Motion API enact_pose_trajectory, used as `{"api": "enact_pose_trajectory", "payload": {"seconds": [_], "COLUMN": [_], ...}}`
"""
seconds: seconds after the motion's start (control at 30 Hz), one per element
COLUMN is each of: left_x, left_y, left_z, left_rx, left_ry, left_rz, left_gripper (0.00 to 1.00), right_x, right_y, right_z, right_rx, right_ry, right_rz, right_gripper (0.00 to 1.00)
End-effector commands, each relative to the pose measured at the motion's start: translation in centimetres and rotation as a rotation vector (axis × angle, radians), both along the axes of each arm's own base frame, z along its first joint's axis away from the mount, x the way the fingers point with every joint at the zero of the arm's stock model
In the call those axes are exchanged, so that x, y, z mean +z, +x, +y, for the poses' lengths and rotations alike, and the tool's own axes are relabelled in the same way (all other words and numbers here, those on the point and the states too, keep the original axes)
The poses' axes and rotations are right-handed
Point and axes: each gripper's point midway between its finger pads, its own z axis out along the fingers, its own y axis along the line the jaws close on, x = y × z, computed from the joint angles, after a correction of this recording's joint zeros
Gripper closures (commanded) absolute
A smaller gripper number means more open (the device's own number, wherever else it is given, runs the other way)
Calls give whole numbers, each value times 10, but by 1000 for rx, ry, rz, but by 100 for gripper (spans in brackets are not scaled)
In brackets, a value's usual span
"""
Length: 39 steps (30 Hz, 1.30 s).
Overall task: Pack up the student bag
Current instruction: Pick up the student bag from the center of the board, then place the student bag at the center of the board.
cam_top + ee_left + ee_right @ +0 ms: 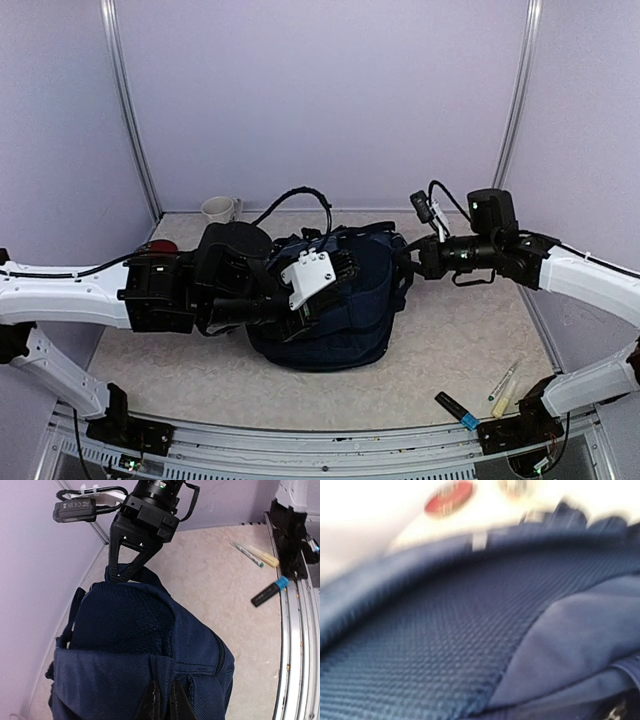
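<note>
I need to lower my left gripper next toward the left in the top view and release the bag's edge, since the bare tabletop is below the gripper on that side.
The student bag, dark navy fabric, stands in the middle of the table between both arms. My left gripper reaches over it from the left. In the left wrist view it is shut on a navy webbing strap at the edge of the bag. My right gripper is at the bag's right side. The left wrist view shows it pinched shut on the bag's top loop. The right wrist view is blurred and filled by the bag's mesh fabric; its fingers do not show.
A white mug stands at the back left, and a red object lies by the left arm. A black highlighter with a blue cap and two pens lie at the front right, near the metal rail.
</note>
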Motion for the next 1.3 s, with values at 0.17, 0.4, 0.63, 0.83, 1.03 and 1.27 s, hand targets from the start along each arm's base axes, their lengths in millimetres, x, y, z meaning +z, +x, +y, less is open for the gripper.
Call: {"api": "enact_pose_trajectory", "payload": {"seconds": [0.17, 0.4, 0.63, 0.83, 1.03, 1.27], "left_x": [212, 260, 172, 33, -56, -110], "left_y": [-44, -25, 111, 178, 188, 137], "left_z": [-5, 28, 85, 172, 218, 178], "left_rx": [15, 79, 393, 689, 858, 705], "left_ry": [-483, -707, -724, -737, -621, -356], "left_rz": [-119, -57, 165, 367, 471, 556], "left_gripper": [100, 100, 100, 100, 100, 100], "right_x": [249, 330, 245, 105, 109, 87], "right_y": [-30, -35, 64, 163, 193, 166], "right_z": [-7, -1, 50, 66, 33, -3], "right_rx": [88, 150, 70, -71, -212, -280], "right_ry": [303, 391, 306, 44, -24, -90], "right_rz": [-412, -530, -313, -54, -116, -107], "right_gripper": [100, 100, 100, 69, 48, 44]}}
